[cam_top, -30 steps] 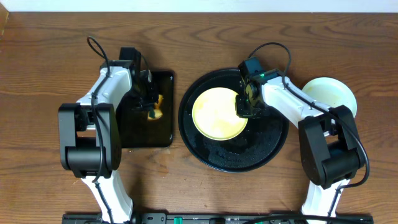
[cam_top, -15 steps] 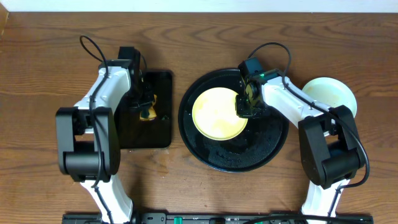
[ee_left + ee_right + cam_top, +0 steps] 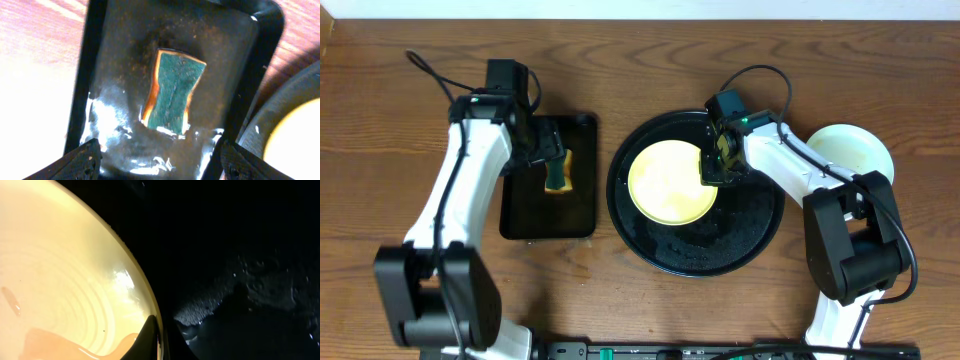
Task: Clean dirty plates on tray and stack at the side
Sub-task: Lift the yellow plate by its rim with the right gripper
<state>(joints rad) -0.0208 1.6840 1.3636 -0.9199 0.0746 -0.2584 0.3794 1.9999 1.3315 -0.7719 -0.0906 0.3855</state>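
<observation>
Next, the right gripper lifts the yellow plate [image 3: 668, 184] across to the right in the overhead view, lowers it on top of the mint plate [image 3: 851, 150] and releases.
A pale yellow plate [image 3: 668, 184] lies in the left half of the round black tray [image 3: 740, 245]. My right gripper [image 3: 713, 166] is shut on the plate's right rim. In the right wrist view the rim passes between the shut fingers [image 3: 150, 339], with the plate's yellow face [image 3: 65, 275] to the left. A pale mint plate [image 3: 851, 150] sits on the table right of the tray. My left gripper [image 3: 546, 152] hangs open over the rectangular tray, holding nothing. Its fingertips [image 3: 86, 159] stand wide apart.
A green-topped yellow sponge [image 3: 173, 90] lies loose on the wet rectangular black tray [image 3: 125, 45], left of the round tray. The round tray's rim [image 3: 292, 97] shows at the right edge of the left wrist view. Bare wooden table [image 3: 620, 300] surrounds both trays.
My left gripper opened, let the sponge drop onto the rectangular tray, and the arm pulled up and left. The right gripper tightened on the yellow plate's rim; the plate stayed put.
</observation>
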